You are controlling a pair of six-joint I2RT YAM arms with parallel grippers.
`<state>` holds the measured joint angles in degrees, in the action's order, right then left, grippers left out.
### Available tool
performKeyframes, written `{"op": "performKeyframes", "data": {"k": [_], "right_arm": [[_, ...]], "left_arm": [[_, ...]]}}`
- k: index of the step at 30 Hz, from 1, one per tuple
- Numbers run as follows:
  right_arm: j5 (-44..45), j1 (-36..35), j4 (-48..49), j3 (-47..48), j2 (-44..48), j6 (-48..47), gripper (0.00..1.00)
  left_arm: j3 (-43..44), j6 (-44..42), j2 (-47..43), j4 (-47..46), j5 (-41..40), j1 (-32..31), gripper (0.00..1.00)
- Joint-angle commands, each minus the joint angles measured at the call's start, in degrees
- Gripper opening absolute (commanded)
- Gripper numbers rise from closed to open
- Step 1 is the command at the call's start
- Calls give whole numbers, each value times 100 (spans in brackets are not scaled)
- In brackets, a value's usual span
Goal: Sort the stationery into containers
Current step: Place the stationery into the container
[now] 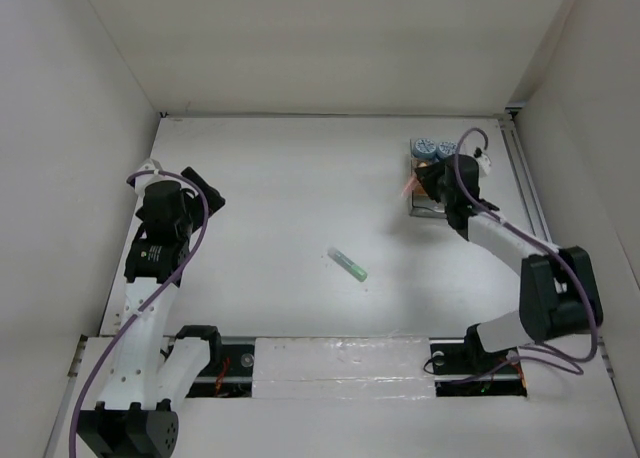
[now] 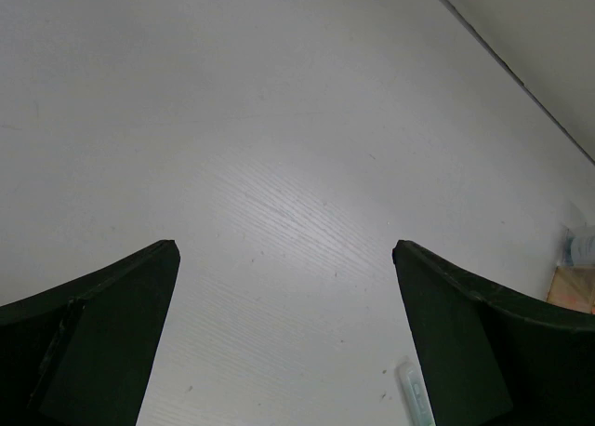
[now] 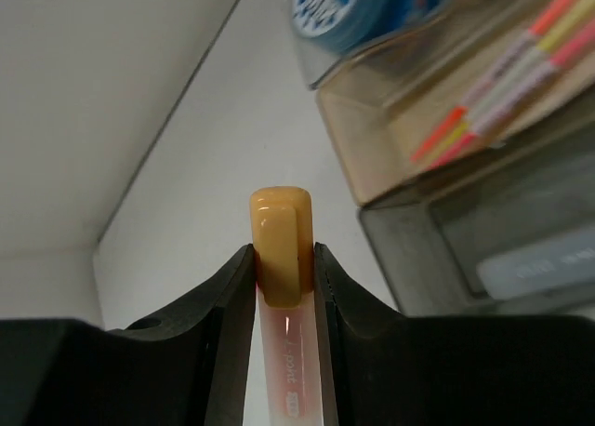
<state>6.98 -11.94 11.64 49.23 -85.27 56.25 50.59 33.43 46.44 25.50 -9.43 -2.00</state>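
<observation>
My right gripper holds the pen and next needs to move toward the bar and turn, to bring the pen over the grey compartment.
My right gripper (image 3: 283, 259) is shut on a pen with an orange-yellow cap (image 3: 280, 245) and a pale pink barrel, held beside the clear organizer box (image 3: 483, 203). In the top view that gripper (image 1: 432, 185) is at the box (image 1: 428, 210) at the far right, the pen (image 1: 408, 186) sticking out to the left. Several orange, yellow and pink pens (image 3: 507, 82) lie in a tan compartment. Two blue-and-white tubs (image 1: 433, 149) sit at the box's far end. A green pen (image 1: 348, 265) lies mid-table. My left gripper (image 2: 284, 352) is open and empty, above bare table at the left (image 1: 160, 193).
White walls enclose the table on the left, far and right sides. A rail (image 1: 525, 183) runs along the right edge beside the box. The green pen's tip (image 2: 416, 395) shows by my left gripper's right finger.
</observation>
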Motion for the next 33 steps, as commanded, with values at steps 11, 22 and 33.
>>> {"op": "performKeyframes", "data": {"k": [11, 22, 33], "right_arm": [[3670, 228, -732, -907, 1296, 2328, 0], [3608, 430, -1322, -414, 407, 3295, 0], [3345, 377, -1374, -45, -77, 3147, 7]], "left_arm": [[30, -126, -12, -194, 135, 24, 99], [-23, -179, -12, -300, 310, 24, 99], [-23, -232, -12, -352, 486, 24, 99]]}}
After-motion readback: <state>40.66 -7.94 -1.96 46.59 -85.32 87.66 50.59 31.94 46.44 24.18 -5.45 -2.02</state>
